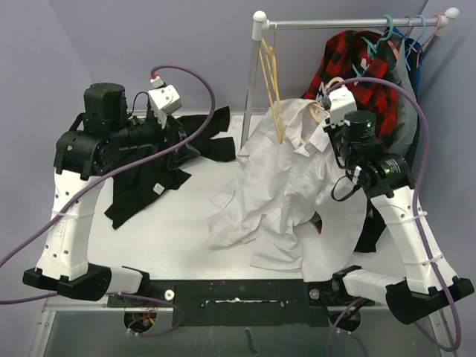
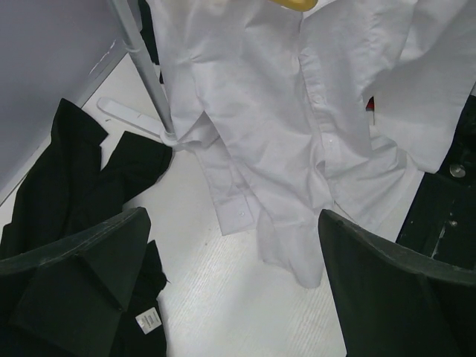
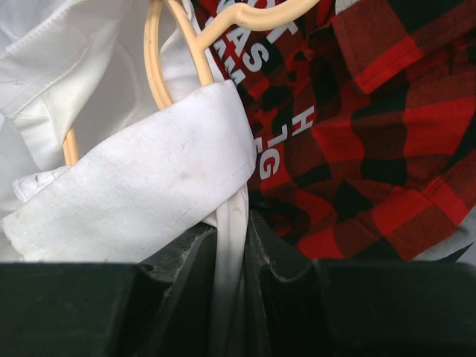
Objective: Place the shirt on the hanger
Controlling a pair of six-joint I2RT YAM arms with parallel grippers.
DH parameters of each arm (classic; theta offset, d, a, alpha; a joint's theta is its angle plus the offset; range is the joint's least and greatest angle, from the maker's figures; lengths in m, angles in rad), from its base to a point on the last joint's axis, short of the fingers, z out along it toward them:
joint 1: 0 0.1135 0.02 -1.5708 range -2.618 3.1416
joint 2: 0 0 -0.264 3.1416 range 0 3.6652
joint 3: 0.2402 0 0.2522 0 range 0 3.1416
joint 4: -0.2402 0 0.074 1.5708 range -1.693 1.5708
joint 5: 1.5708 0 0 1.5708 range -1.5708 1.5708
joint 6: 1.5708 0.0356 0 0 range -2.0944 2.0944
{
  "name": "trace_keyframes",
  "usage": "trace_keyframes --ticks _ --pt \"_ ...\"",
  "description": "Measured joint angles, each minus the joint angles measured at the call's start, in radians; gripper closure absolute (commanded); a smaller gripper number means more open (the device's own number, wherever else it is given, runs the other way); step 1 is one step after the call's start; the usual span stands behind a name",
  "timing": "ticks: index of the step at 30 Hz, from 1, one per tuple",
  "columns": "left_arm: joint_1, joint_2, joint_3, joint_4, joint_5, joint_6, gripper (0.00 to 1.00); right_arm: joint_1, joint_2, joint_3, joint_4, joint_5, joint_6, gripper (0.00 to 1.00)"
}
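Note:
The bar's bare part (image 1: 341, 23) is above and outward of my right gripper. I will next move my right gripper up and outward to hook the hanger over that part and release.
The white shirt (image 1: 275, 178) hangs from its collar at the back right and trails down onto the table (image 1: 186, 223). My right gripper (image 1: 329, 128) is shut on a fold of the shirt just under the collar (image 3: 149, 178); the pinched cloth shows between the closed fingers (image 3: 230, 245). The pale tan hanger (image 3: 152, 59) sits inside the collar, and its loop and hook also show in the top view (image 1: 321, 110). My left gripper (image 2: 232, 223) is open and empty above the table, short of the shirt's hem (image 2: 297, 253). In the top view it (image 1: 190, 145) is over the black garment.
A black garment (image 1: 141, 186) lies on the table's left side (image 2: 59, 178). The rack pole (image 2: 141, 59) stands at the shirt's left side. A brighter yellow hanger (image 1: 271, 82) hangs on the rail (image 1: 335, 22). The red-and-black plaid shirt (image 3: 372, 149) and teal hangers (image 1: 387, 33) hang at the right.

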Motion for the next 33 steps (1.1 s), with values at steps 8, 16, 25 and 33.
trace_keyframes --ticks 8,16,25,33 --pt "0.09 0.0 0.004 0.0 0.098 -0.028 0.02 0.002 0.018 0.079 0.05 -0.031 -0.06 1.0" --pt "0.28 0.0 0.001 0.01 0.296 -0.09 0.02 0.002 0.101 0.255 0.104 0.001 -0.183 1.0" --pt "0.28 0.0 0.002 -0.034 0.318 -0.066 0.02 -0.035 0.226 0.383 0.123 -0.014 -0.258 1.0" --pt "0.28 0.0 0.003 -0.042 0.323 -0.06 0.02 -0.148 0.288 0.464 0.119 -0.085 -0.259 1.0"
